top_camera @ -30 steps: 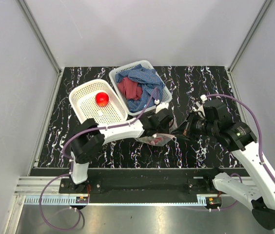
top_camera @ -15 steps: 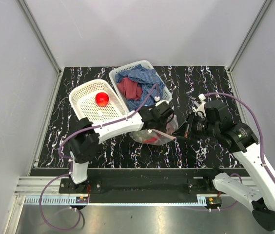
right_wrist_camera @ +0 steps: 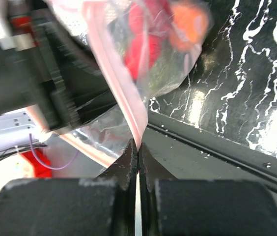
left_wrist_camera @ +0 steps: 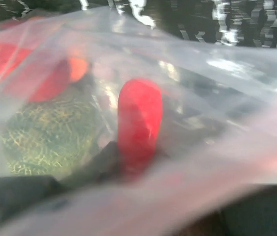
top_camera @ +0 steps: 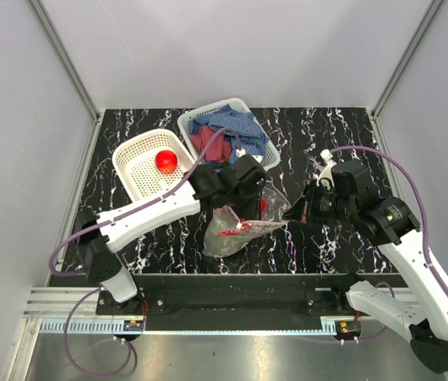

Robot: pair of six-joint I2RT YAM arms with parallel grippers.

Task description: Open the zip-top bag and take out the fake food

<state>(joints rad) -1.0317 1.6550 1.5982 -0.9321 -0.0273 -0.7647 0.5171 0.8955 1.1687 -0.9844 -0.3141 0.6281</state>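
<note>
I need to raise the red piece from the bag with my left gripper next, move it left in the top view over to the basket already holding fruit, lower it and let it go.
The clear zip-top bag rests on the front middle of the table, its mouth held by my right gripper. My right gripper is shut on the bag's pink zip strip, seen from above at its right end. My left gripper is in the bag's upper part. Through blurred plastic, a red piece of fake food sits between its dark fingers. More red and orange pieces lie deeper in the bag. One red fruit rests in the left basket.
Two white perforated baskets stand at the back: the left one holds the red fruit, the right one holds red and blue cloths. Grey walls close in the black marbled table on three sides.
My left arm swung up and back, its elbow moving left. The bag stayed on the table, and more of it now shows at the left. My right gripper stayed shut on the strip.
</note>
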